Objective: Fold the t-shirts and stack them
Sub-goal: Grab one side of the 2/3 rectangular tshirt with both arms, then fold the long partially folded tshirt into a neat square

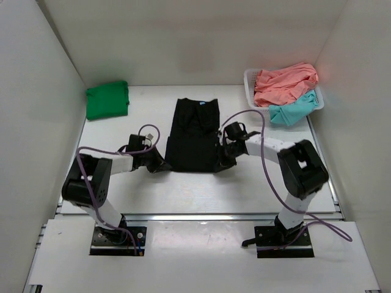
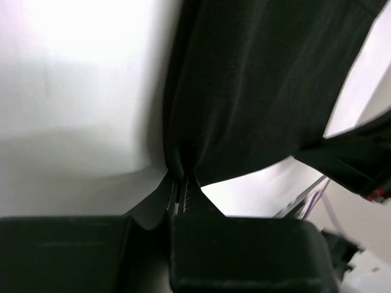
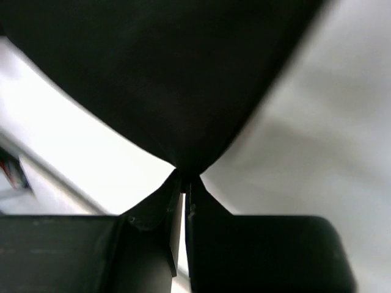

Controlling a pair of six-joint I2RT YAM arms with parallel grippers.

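Observation:
Next, my left gripper will lift the t-shirt's pinched corner, carry it outward toward the collar end (image 1: 190, 105) and let it drop from above the table, halving the long folded t-shirt.
The black t-shirt (image 1: 193, 134) lies on the table folded into a long narrow strip, its collar and small pale label at the far end. My left gripper (image 1: 160, 165) is shut on its near left corner, and the left wrist view shows the black cloth (image 2: 256, 85) pinched between the jaws. My right gripper (image 1: 222, 162) is shut on its near right corner, and the black cloth (image 3: 171, 79) fills the right wrist view. A folded green t-shirt (image 1: 107, 100) lies at the far left. The coral-pink t-shirt (image 1: 284, 83) and the teal t-shirt (image 1: 294, 110) lie crumpled in the basket.
The white plastic basket (image 1: 250, 82) stands at the far right corner of the table. White walls close in the left, back and right sides. Purple cables loop above both wrists.

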